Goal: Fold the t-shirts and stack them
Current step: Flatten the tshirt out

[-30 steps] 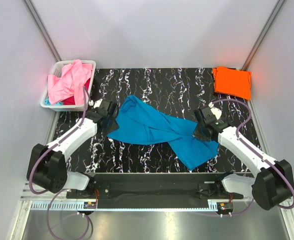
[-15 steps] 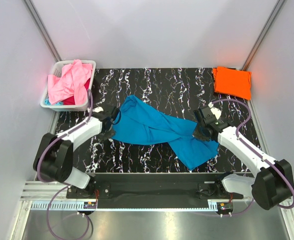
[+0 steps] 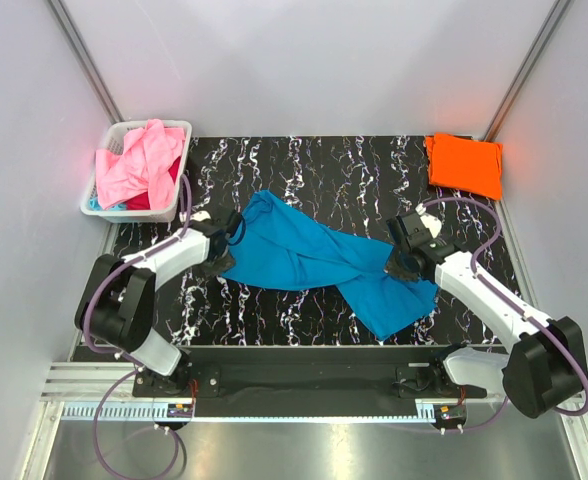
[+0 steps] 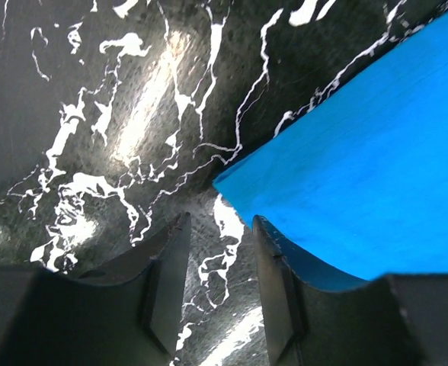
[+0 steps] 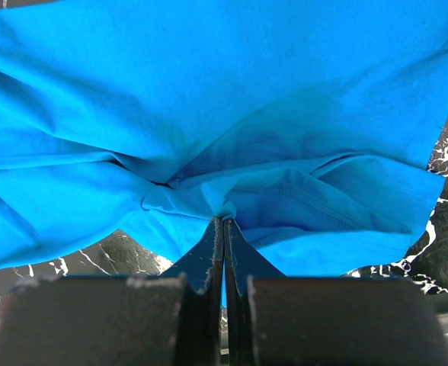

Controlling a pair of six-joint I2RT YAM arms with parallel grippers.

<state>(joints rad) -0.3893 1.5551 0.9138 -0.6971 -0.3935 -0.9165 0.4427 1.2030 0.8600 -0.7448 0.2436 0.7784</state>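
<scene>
The fingers of my left gripper are on both sides of bare table, so the gripper will next move gently down and forward onto the shirt's pointed corner (image 3: 226,276) (image 4: 224,185), which lies below and just past the ends of its fingers.
A teal-blue t-shirt (image 3: 304,255) lies crumpled and stretched across the middle of the black marbled table (image 3: 354,165). My left gripper (image 3: 217,255) is open at the shirt's left corner; in the left wrist view its jaws (image 4: 218,229) straddle bare table just below the shirt's corner (image 4: 346,175). My right gripper (image 3: 399,265) is shut on a pinch of the teal shirt (image 5: 224,137), as the right wrist view (image 5: 223,223) shows. A folded orange t-shirt (image 3: 464,163) lies at the back right. Pink (image 3: 139,160) and red (image 3: 159,195) shirts fill the basket.
A small white lattice basket (image 3: 107,140) stands at the table's back left corner. Grey walls enclose the table on three sides. A metal rail runs along the near edge by the arm bases.
My left gripper has swung down and toward the near left corner of the teal shirt, its arm folding closer to the base. The right gripper and shirt have barely moved.
</scene>
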